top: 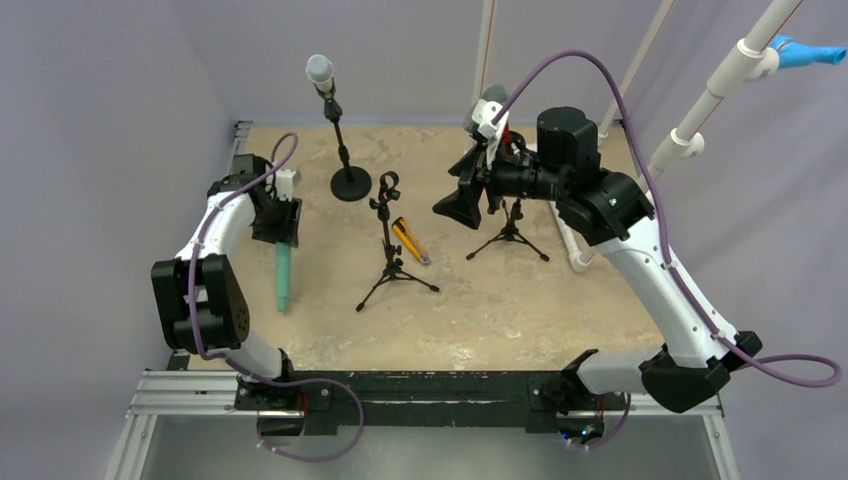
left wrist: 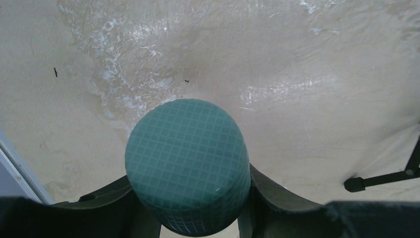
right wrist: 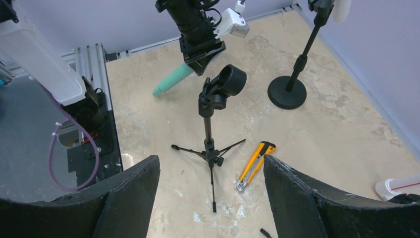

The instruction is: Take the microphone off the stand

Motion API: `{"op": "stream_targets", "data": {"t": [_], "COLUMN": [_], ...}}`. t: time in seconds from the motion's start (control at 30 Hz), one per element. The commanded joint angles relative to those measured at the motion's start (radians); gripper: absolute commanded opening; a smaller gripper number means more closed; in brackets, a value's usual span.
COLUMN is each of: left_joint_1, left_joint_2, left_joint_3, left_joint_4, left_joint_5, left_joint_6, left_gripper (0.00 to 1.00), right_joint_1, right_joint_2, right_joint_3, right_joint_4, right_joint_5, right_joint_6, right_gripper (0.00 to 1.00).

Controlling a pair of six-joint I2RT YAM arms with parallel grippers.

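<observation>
My left gripper lowers the teal microphone next until it rests on the bare tabletop, then releases it, since that clear patch lies below my gripper.
A teal microphone with a mesh head is clamped in my left gripper. It slants down over the left side of the table, away from every stand. The same teal microphone hangs from the left gripper in the right wrist view. The small tripod stand at mid-table has an empty clip. My right gripper hovers open at the back right. In its own view, the right gripper has nothing between its fingers.
A round-base stand at the back holds a grey microphone. A yellow utility knife lies right of the tripod. A second tripod stands under the right gripper, its top hidden. White pipes rise at the right.
</observation>
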Motion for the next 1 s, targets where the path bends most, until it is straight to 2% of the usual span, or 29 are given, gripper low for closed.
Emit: {"op": "stream_targets", "data": {"t": [0.0,0.2,0.6,0.97], "left_joint_1": [0.006,0.007,0.006,0.004], "left_joint_2": [0.054,0.147,0.236,0.258], "left_joint_3": [0.0,0.005,0.025,0.045], "left_joint_4": [0.064,0.057,0.007,-0.033], "left_joint_5": [-0.061,-0.081,-0.103,-0.147], "left_joint_6": [-0.002,-0.02,-0.035,-0.03], "left_gripper": [0.02,0.02,0.07,0.26], "right_joint_1": [-0.004,-0.004,-0.004,-0.004], "right_joint_2": [-0.033,-0.043,-0.05,-0.057], "right_joint_3": [-0.03,-0.046,-0.064,-0.068], "right_joint_4": [0.022,0.013,0.011,0.011], "right_joint_5": [0.016,0.021,0.01,0.007], "right_joint_6": [-0.042,-0.061,-0.069,-0.072], "right_gripper": [0.74,0.74,0.75,0.75]}}
